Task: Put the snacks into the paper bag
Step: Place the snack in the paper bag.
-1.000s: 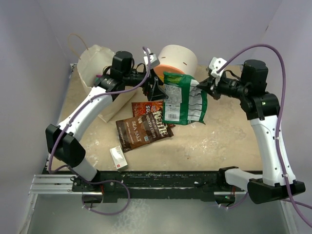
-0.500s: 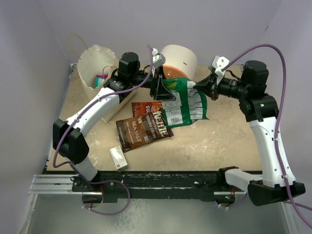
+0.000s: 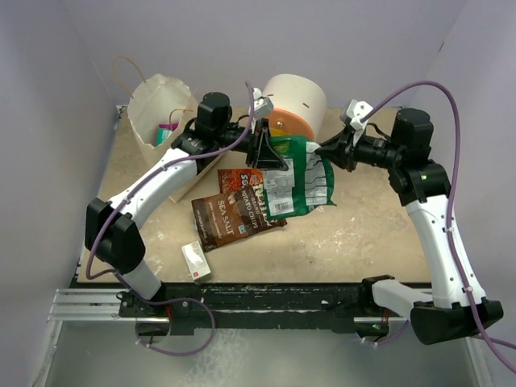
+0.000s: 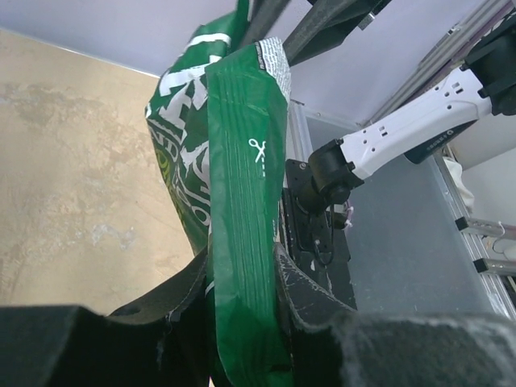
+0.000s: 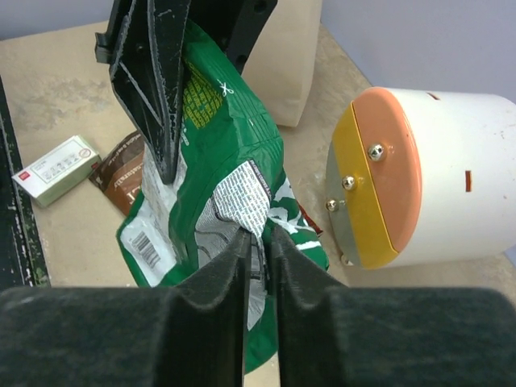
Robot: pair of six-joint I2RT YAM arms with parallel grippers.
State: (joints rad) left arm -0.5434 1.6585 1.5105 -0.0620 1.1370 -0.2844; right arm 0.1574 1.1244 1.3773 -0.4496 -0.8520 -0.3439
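My left gripper holds the green bag and will swing to the left in the top view, over the paper bag's mouth, because it is open. Then my gripper will go down and let go.
A green snack bag with a white label hangs above the table between both arms. My left gripper is shut on its upper left edge; in the left wrist view both fingers press the green bag at the left gripper. My right gripper stands slightly open, and a corner of the green bag lies in the narrow gap of the right gripper. One brown and one red chip bag lie flat below. The paper bag stands open at the back left with small packs inside.
A round white-orange-yellow drawer unit stands just behind the green bag, close to both grippers. A small white box lies near the front left edge. Purple walls close in the back and sides.
My left gripper moved right to the green bag and closed on its edge. My right gripper's fingers, clamped before, have parted a little. The bag shifted slightly left.
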